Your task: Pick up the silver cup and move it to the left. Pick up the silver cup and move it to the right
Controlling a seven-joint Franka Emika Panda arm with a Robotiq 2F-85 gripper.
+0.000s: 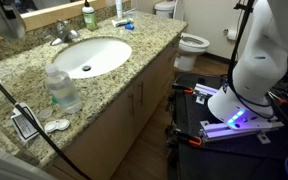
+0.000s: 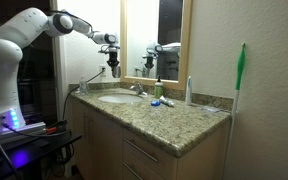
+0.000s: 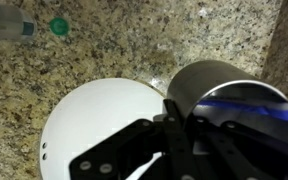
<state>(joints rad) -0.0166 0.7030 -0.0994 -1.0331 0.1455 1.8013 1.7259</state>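
My gripper should next put the silver cup down on the bare granite (image 1: 35,61) next to the sink basin and let go of the cup there, because that clear spot is below my gripper.
In the wrist view the silver cup (image 3: 222,84) fills the right side, a dull grey cylinder with a bluish glint near its top. My gripper (image 3: 174,112) is shut on its wall, the dark fingers (image 3: 170,128) pinched together at the rim. Below lie the white sink basin (image 3: 89,130) and speckled granite. In an exterior view the arm reaches from the left and the gripper (image 2: 111,56) hangs above the far end of the counter, with the cup (image 2: 115,71) as a small dark shape under it. The cup partly shows in the exterior view from the counter's near end.
A clear water bottle (image 1: 62,88) stands at the counter's front by the sink (image 1: 89,55). The green soap bottle (image 1: 89,15) and faucet (image 1: 64,33) are by the mirror. A green cap (image 3: 59,26) lies on the granite. A toilet (image 1: 189,42) stands beyond.
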